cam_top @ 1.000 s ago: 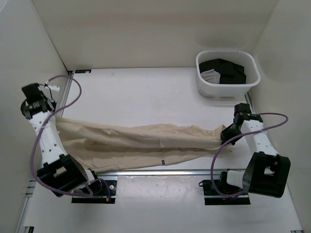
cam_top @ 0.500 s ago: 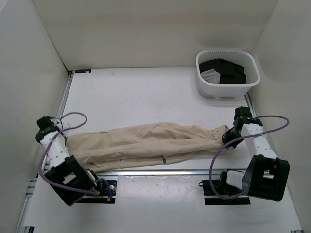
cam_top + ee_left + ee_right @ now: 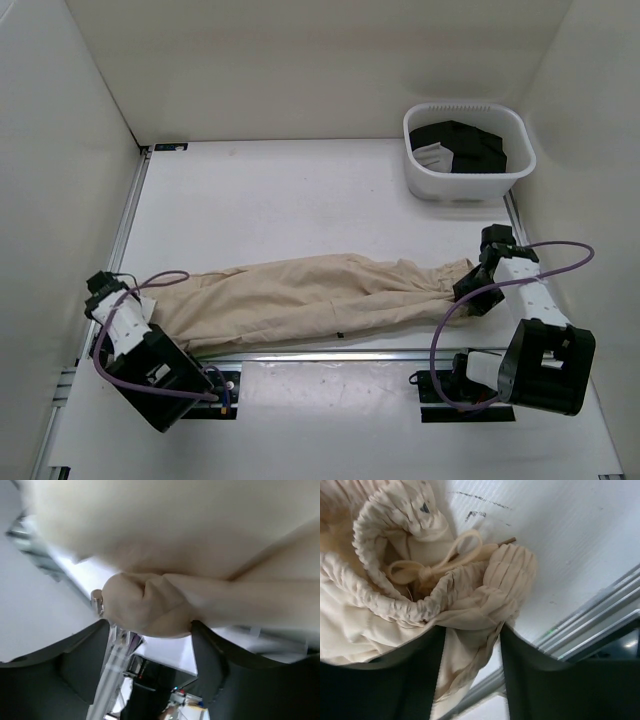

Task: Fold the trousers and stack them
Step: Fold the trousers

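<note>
I will lower my open left gripper astride the rounded heap of trouser cloth (image 3: 145,605) just below its fingers and close.
The beige trousers (image 3: 310,295) lie on the table as a long strip running left to right, with the legs doubled over each other. My left gripper (image 3: 140,300) is at their left end. In the left wrist view its fingers (image 3: 80,665) stand wide apart, and a rounded bunch of trouser cloth (image 3: 145,605) rests at the tips of the left gripper (image 3: 150,630). My right gripper (image 3: 468,285) is at the gathered waistband with its drawstring bow (image 3: 420,570). The right gripper (image 3: 472,635) is open, with loose cloth hanging between its fingers (image 3: 545,680).
A white basket (image 3: 418,175) holding black clothing (image 3: 470,145) stands at the back right. A metal rail (image 3: 330,355) runs along the near edge just in front of the trousers. White walls close in the left, right and back.
The left arm came down and the trousers' left end dropped from being held up to lying on the table. The left arm swung toward the near left corner. Both grippers went from shut to open.
</note>
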Motion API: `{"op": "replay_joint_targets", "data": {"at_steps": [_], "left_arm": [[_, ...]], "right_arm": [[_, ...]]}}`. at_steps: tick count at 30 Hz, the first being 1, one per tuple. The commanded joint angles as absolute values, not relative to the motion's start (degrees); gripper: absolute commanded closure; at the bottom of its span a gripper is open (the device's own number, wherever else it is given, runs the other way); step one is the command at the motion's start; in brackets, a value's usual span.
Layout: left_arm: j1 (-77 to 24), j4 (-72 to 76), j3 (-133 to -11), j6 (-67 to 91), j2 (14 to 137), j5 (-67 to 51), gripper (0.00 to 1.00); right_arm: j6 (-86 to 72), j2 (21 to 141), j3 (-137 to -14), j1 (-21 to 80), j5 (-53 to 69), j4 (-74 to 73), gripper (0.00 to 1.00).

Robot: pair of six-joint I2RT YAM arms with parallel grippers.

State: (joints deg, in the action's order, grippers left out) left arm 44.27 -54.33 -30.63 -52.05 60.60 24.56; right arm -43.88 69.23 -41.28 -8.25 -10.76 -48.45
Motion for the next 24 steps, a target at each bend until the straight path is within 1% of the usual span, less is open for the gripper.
{"op": "replay_joint_targets", "data": {"at_steps": [1,2,3,6,7,8,11,15,16,18,19,21,24], "left_arm": [[46.2,-62.6,-42.1,-53.9,62.3,22.8,0.21],[46.2,-64.1,-45.1,-51.8,63.6,19.4,0.19],[46.9,-64.1,-50.7,-50.5,65.1,17.7,0.19],[46.9,-64.6,-57.1,-43.8,73.9,11.1,0.26],[46.9,-64.6,-59.8,-42.5,78.9,9.8,0.27],[46.9,-64.6,-60.6,-40.4,81.0,8.2,0.27],[46.9,-63.6,-61.3,-38.8,86.8,8.2,0.29],[46.9,-59.0,-55.8,-38.8,90.9,10.1,0.27],[46.9,-59.0,-54.7,-38.8,91.5,10.1,0.29],[46.9,-58.5,-54.1,-38.8,92.0,10.1,0.52],[46.9,-58.4,-54.1,-38.8,91.5,10.1,0.65],[46.9,-57.8,-54.1,-38.8,89.9,10.8,0.85],[46.9,-57.2,-54.1,-38.8,88.5,12.7,0.86]], "right_arm": [[-42.3,68.6,-44.2,-8.6,-13.4,-51.6,0.45],[-41.7,67.7,-44.8,-8.6,-14.2,-52.1,0.42],[-41.7,67.2,-44.8,-8.6,-14.8,-52.1,0.42],[-41.1,66.6,-46.2,-8.6,-14.9,-53.3,0.41],[-41.1,66.6,-46.2,-8.6,-14.9,-53.3,0.41],[-41.1,67.1,-46.2,-8.6,-14.2,-52.7,0.41],[-41.1,67.1,-46.2,-8.6,-13.6,-52.2,0.42],[-41.1,67.8,-46.2,-8.6,-13.6,-51.6,0.43],[-41.1,67.8,-46.2,-8.6,-13.6,-51.6,0.43],[-41.1,67.8,-46.2,-8.6,-14.1,-51.6,0.43],[-41.7,67.8,-46.2,-8.6,-14.2,-51.6,0.45],[-41.7,68.3,-46.2,-8.6,-14.2,-51.6,0.45],[-41.7,68.3,-46.2,-8.6,-14.2,-51.1,0.45]]}}
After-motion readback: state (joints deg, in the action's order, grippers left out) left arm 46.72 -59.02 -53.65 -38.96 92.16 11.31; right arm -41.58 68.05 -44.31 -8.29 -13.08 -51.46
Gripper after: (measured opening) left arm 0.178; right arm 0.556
